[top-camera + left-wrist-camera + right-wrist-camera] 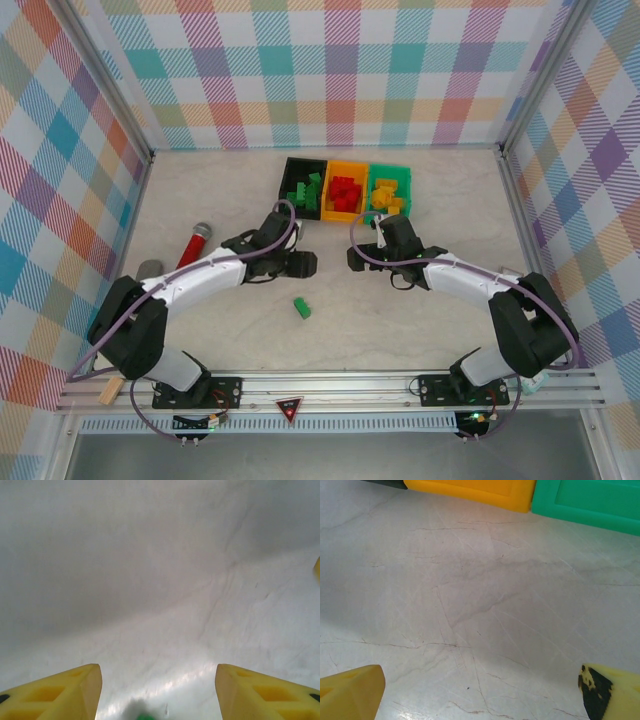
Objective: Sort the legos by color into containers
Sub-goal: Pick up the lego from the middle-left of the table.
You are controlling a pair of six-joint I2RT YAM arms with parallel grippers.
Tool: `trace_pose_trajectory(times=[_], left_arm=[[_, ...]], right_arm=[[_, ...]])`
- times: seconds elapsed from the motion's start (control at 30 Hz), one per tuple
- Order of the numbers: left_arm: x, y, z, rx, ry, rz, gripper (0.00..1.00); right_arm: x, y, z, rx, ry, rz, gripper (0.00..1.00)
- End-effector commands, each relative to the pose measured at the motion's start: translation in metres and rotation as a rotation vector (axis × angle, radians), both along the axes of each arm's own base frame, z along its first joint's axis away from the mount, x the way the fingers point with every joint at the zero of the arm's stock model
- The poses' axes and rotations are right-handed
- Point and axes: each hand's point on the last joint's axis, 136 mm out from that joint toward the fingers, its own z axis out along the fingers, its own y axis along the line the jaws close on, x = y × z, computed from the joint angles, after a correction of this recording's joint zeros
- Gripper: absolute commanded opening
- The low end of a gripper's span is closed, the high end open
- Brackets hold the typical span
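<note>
My left gripper is about to move back and down and turn to close across the lone green lego. The lego is still outside the black bin (287, 170) of green legos.
The black bin (287, 170) holds green legos (305, 190), the orange bin (347, 164) holds red legos (345, 190), and the green bin (390, 166) holds yellow legos (385, 192). One green lego (301, 307) lies alone on the table in front of the arms; a green sliver (145, 717) shows at the bottom edge of the left wrist view. My left gripper (308, 264) (158, 690) is open over bare table, behind that lego. Facing it, my right gripper (353, 258) (480, 690) is open and empty, just in front of the orange bin (470, 490) and green bin (590, 502).
A red-and-grey microphone-like stick (195, 245) and a grey cylinder (150, 268) lie at the left, beside the left arm. Plaid walls close in the table on three sides. The two grippers are close together at mid-table.
</note>
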Motion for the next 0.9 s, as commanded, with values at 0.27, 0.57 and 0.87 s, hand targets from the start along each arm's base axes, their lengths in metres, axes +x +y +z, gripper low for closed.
trace_pose_trajectory(times=[0.27, 0.57, 0.87], left_arm=[[-0.064, 0.016, -0.03, 0.16, 0.201, 0.063, 0.62], [-0.073, 0.006, -0.03, 0.173, 0.273, 0.123, 0.64], [-0.08, 0.002, -0.033, 0.288, 0.29, 0.116, 0.64]], right_arm=[[0.006, 0.006, 0.007, 0.034, -0.001, -0.002, 0.99], [0.004, 0.004, 0.008, 0.031, -0.006, -0.008, 0.99], [0.004, 0.005, 0.008, 0.038, -0.002, -0.007, 0.99]])
